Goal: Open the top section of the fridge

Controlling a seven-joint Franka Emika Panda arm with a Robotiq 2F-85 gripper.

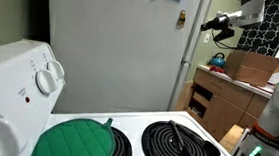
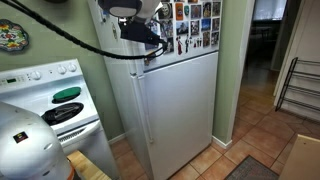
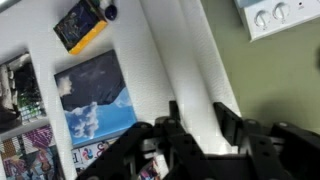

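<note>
My gripper's fingers are around the top door's white vertical handle, so I will pull it away from the fridge's body, swing the top door open, then let go.
The fridge (image 1: 112, 46) is a tall white-grey appliance, seen side-on here and from the front in an exterior view (image 2: 180, 110). Its top section (image 2: 195, 30) has a door covered in photos and magnets, and it looks closed. My gripper (image 2: 150, 38) is at the left edge of that top door; it also shows past the fridge's front in an exterior view (image 1: 219, 27). In the wrist view my black fingers (image 3: 200, 115) straddle a white vertical handle (image 3: 165, 60) and appear shut on it. Photos (image 3: 90, 95) hang beside the handle.
A white stove (image 1: 174, 146) with coil burners and a green pot holder (image 1: 74, 141) stands by the fridge's side. A wooden drawer cabinet (image 1: 213, 99) carries a cardboard box (image 1: 251, 65). A doorway (image 2: 265, 50) and a wire rack (image 2: 300, 85) lie beyond the fridge.
</note>
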